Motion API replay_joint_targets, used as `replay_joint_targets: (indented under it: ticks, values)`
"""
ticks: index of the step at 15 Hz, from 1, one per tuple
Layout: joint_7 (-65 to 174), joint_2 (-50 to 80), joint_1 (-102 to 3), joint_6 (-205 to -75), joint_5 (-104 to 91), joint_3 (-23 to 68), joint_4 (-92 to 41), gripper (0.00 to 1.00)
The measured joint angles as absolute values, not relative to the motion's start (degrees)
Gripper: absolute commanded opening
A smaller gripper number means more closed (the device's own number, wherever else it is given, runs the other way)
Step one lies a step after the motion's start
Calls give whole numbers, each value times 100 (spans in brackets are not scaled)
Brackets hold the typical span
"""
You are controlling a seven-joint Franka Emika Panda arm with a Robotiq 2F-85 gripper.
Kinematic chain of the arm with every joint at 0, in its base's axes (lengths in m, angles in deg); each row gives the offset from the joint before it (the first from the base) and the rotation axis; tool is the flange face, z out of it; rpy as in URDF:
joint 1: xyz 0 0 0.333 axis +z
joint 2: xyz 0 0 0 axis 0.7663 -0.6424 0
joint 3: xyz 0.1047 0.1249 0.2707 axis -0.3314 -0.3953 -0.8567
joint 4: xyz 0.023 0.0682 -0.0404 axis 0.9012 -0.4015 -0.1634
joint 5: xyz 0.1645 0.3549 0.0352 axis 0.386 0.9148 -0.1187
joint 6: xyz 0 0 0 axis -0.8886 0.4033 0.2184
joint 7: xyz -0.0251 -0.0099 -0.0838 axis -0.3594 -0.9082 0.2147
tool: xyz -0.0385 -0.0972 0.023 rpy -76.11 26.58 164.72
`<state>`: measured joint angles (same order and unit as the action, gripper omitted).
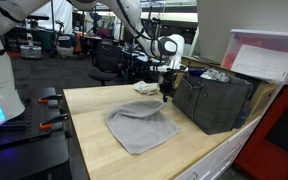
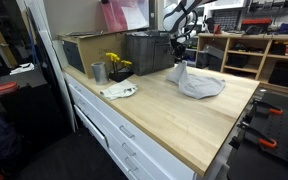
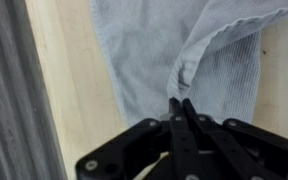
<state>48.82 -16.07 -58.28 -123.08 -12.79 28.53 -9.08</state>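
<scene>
My gripper will pull the cloth's raised corner a few centimetres further next, and only then open and let go of it. The corner's fold still bunches over the cloth (image 1: 141,127).
A light grey cloth (image 1: 141,127) lies partly spread on the wooden table (image 1: 94,140); in both exterior views its far corner is lifted into a peak. My gripper (image 1: 166,97) is above that corner, next to the dark bin. In the wrist view my gripper (image 3: 181,101) is shut on a pinched fold of the grey cloth (image 3: 164,50), and the fabric hangs and bunches away from the fingertips. The cloth also shows in an exterior view (image 2: 198,83) under my gripper (image 2: 180,62).
A dark grey fabric bin (image 1: 215,98) stands right beside my gripper, also seen in an exterior view (image 2: 149,52). A metal cup (image 2: 98,72), yellow flowers (image 2: 116,63) and a white rag (image 2: 118,91) sit near the table's far side. A shelf unit (image 2: 249,55) stands behind.
</scene>
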Motion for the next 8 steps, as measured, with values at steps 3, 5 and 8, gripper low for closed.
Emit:
replay_joint_targets:
  ticks: [3, 5, 8]
  values:
    - [5154, -1617, -5700, -12308, -1727, 3043, -908, 1]
    - [5355, -1637, -5591, -12308, -2052, 3169, -909, 1]
    - [5691, -1703, -5405, -12308, -2567, 3380, -909, 29]
